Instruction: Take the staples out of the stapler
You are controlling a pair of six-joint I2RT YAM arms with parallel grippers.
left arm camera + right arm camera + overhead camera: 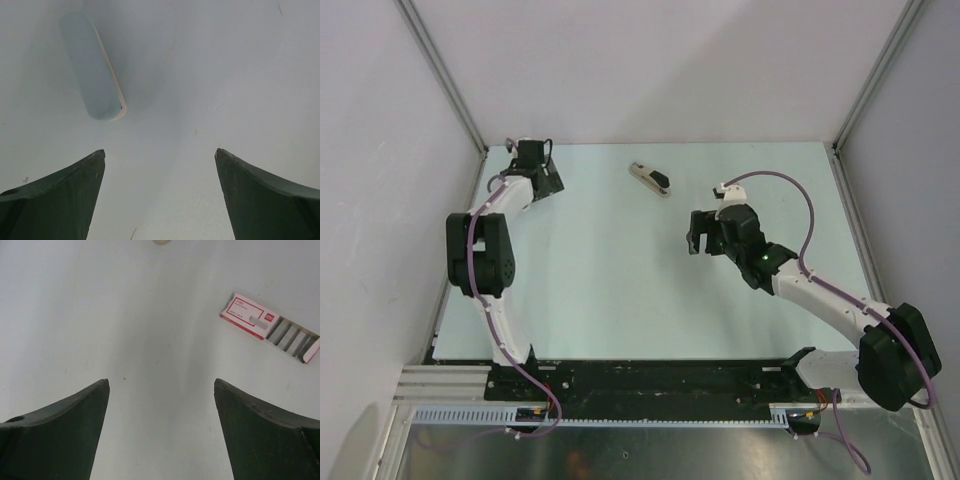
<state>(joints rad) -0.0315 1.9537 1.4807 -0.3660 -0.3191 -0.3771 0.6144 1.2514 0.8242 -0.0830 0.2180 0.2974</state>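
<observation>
My left gripper should move down and to the left in its wrist view, onto the pale blue block's near end (103, 107), because bare table shows between my fingers.
The stapler (650, 179), cream with a black top, lies on the table near the back, slightly left of the middle. Nothing touches it. The staples show in the right wrist view. My left gripper (533, 160) is at the back left corner, well left of the stapler. In the left wrist view the left gripper (160, 151) is open and empty over bare table. My right gripper (698, 232) hangs to the right of the stapler and nearer to me. In the right wrist view the right gripper (161, 381) is open with nothing between its fingers.
A pale blue rounded block (92, 65) lies just ahead and left of the left fingers. A flat pink-and-white box (270, 327), slid partly open on grey strips, lies ahead and right of the right fingers. Walls enclose the table (620, 290) at the back and both sides.
</observation>
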